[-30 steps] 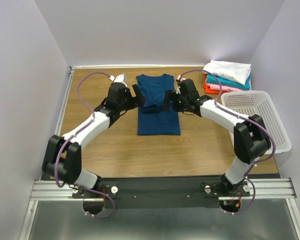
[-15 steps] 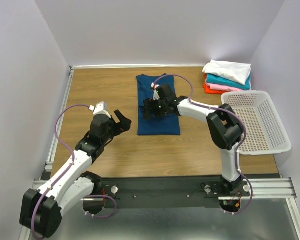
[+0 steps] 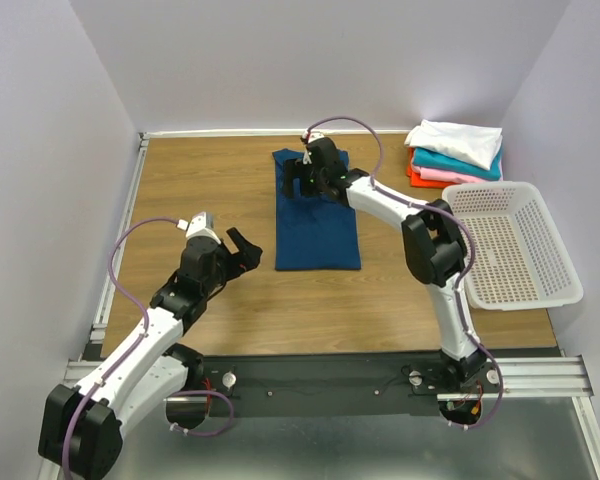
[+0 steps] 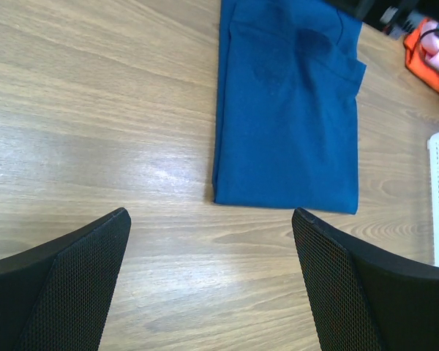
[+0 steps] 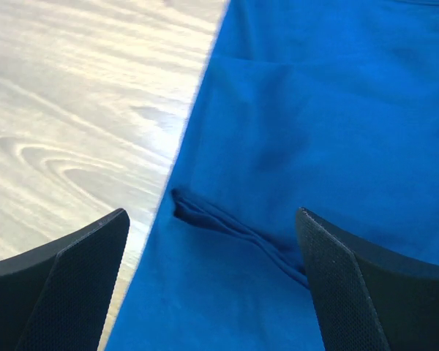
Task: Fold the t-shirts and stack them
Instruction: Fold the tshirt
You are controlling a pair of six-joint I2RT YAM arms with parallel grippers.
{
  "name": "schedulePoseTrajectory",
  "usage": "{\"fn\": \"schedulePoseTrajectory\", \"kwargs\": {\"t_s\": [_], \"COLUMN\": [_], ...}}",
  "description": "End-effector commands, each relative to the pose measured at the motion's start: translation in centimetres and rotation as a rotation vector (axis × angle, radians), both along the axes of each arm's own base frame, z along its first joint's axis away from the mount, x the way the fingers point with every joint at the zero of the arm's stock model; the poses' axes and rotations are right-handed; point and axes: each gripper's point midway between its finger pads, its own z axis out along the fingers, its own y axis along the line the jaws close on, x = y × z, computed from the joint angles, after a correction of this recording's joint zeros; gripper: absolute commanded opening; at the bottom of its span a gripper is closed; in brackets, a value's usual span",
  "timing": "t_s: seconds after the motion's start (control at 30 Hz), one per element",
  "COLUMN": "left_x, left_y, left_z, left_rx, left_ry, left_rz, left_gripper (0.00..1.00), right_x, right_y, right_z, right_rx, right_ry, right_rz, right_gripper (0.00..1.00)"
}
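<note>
The left gripper moves down toward the right in the top view onto the shirt's closest near corner next, which lies uncovered below it on that side.
The navy blue t-shirt [image 3: 317,225] lies on the table as a long narrow strip, its sides folded in and plain cloth facing up; its print is hidden. My right gripper [image 3: 302,178] is open and empty over the shirt's far end, above a creased fold [image 5: 234,228] near the left edge. My left gripper [image 3: 242,247] is open and empty over bare wood, left of the shirt's near end [image 4: 287,139]. A stack of folded tees [image 3: 455,152], white on top of teal, pink and orange-red, sits at the back right.
A white perforated basket [image 3: 525,245] stands at the right edge of the wooden table [image 3: 190,180]. Grey walls close in the back and both sides. The orange-red tee shows at the left wrist view's top right [image 4: 424,58].
My right gripper has moved from the shirt's right sleeve across and up to its far end. My left arm has drawn back from the shirt's left side toward the near left.
</note>
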Motion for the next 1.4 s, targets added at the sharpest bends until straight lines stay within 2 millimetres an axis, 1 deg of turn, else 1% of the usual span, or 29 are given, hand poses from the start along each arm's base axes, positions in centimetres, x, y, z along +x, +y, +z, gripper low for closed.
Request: {"fn": "schedulePoseTrajectory", "kwargs": {"t_s": [0.0, 0.03, 0.07, 0.1, 0.13, 0.17, 0.2, 0.23, 0.27, 0.3, 0.37, 0.4, 0.43, 0.47, 0.53, 0.57, 0.6, 0.67, 0.7, 0.73, 0.77, 0.8, 0.93, 1.07, 1.1, 1.13, 1.27, 1.33, 1.37], "left_x": [0.3, 0.4, 0.4, 0.4, 0.5, 0.5, 0.7, 0.7, 1.0, 1.1, 1.3, 1.5, 1.6, 2.1, 2.3, 2.4, 2.5, 2.6, 2.7, 2.6, 2.7, 2.5, 1.4, 0.8, 0.6, 0.6, 1.0, 1.3, 1.3], "left_y": [-1.1, -1.4, -2.1, -2.3, -2.6, -2.8, -3.3, -3.6, -4.1, -4.6, -5.2, -5.3, -5.6, -5.8, -6.1, -6.1, -6.1, -6.4, -7.0, -7.2, -7.7, -8.0, -8.9, -8.4, -8.4, -8.3, -7.8, -7.5, -7.4], "left_z": [-0.4, -0.6, -0.8, -1.2, -1.4, -1.6, -2.1, -2.4, -2.8, -2.9, -3.5, -4.3, -4.4, -4.9, -5.7, -6.7, -7.2, -8.3, -8.3, -8.5, -8.7, -9.0, -9.8, -11.3, -11.5, -11.6, -11.6, -11.5, -11.5], "left_rx": [-0.030, -0.035, -0.054, -0.058, -0.064, -0.068, -0.072, -0.072, -0.075, -0.075, -0.071, -0.061, -0.056, -0.050, -0.038, -0.020, -0.011, -0.006, -0.020, -0.022, -0.023, -0.024, -0.016, -0.009, -0.007, -0.006, 0.016, 0.033, 0.039], "left_ry": [-0.002, -0.002, 0.002, 0.007, 0.012, 0.015, 0.025, 0.034, 0.042, 0.044, 0.057, 0.081, 0.086, 0.094, 0.108, 0.133, 0.147, 0.181, 0.180, 0.187, 0.197, 0.209, 0.240, 0.291, 0.301, 0.305, 0.304, 0.303, 0.304], "left_rz": [-0.049, -0.062, -0.093, -0.104, -0.112, -0.120, -0.140, -0.148, -0.165, -0.182, -0.209, -0.211, -0.220, -0.223, -0.233, -0.239, -0.234, -0.249, -0.273, -0.287, -0.306, -0.318, -0.333, -0.310, -0.308, -0.302, -0.269, -0.248, -0.248], "left_gripper": [0.98, 0.98, 0.98, 0.98, 0.98, 0.98, 0.98, 0.98, 0.98, 0.98, 0.98, 0.98, 0.98, 0.98, 0.98, 0.97, 0.90, 0.81, 0.75, 0.64, 0.59, 0.51, 0.45, 0.28, 0.26, 0.20, 0.15, 0.01, 0.00], "right_x": [0.1, 0.1, -1.2, -1.6, -2.1, -3.2, -4.7, -5.6, -7.5, -8.2, -9.5, -11.2, -11.6, -12.2, -13.2, -14.1, -14.5, -15.3, -15.5, -15.6, -15.7, -15.7, -15.8, -16.0, -16.0, -16.1, -16.3, -16.6, -16.9], "right_y": [-3.2, -5.0, -6.7, -8.7, -9.7, -11.1, -12.9, -14.2, -15.7, -17.6, -19.6, -20.7, -21.6, -22.1, -22.6, -22.8, -22.8, -23.0, -23.2, -23.3, -23.5, -23.5, -23.6, -23.8, -23.7, -23.6, -22.9, -22.2, -21.9], "right_z": [4.0, 6.8, 5.5, 7.8, 5.8, 7.6, 5.2, 4.9, 4.0, 3.6, 3.1, 2.6, 2.5, 3.4, 3.2, 2.1, 2.4, 1.5, 1.4, 1.4, 1.3, 1.4, 1.8, 2.0, 2.0, 1.9, 1.7, 1.2, 1.0], "right_rx": [-0.012, -0.009, -0.027, -0.019, -0.046, -0.019, -0.046, -0.050, -0.040, -0.036, -0.012, 0.005, 0.009, 0.029, 0.045, 0.040, 0.062, 0.068, 0.070, 0.072, 0.068, 0.070, 0.088, 0.094, 0.096, 0.100, 0.105, 0.107, 0.111], "right_ry": [-0.075, -0.125, -0.092, -0.131, -0.100, -0.119, -0.070, -0.060, -0.031, -0.021, -0.005, 0.006, 0.005, -0.013, -0.007, 0.016, 0.018, 0.040, 0.040, 0.040, 0.037, 0.035, 0.027, 0.022, 0.023, 0.029, 0.051, 0.079, 0.093], "right_rz": [-0.154, -0.232, -0.290, -0.358, -0.399, -0.437, -0.473, -0.496, -0.532, -0.590, -0.657, -0.682, -0.700, -0.700, -0.707, -0.701, -0.699, -0.705, -0.708, -0.711, -0.716, -0.720, -0.729, -0.732, -0.730, -0.724, -0.687, -0.646, -0.627], "right_gripper": [1.00, 1.00, 1.00, 1.00, 1.00, 1.00, 1.00, 1.00, 1.00, 1.00, 1.00, 1.00, 1.00, 1.00, 1.00, 1.00, 1.00, 1.00, 1.00, 1.00, 1.00, 1.00, 1.00, 1.00, 1.00, 1.00, 1.00, 1.00, 1.00]}}
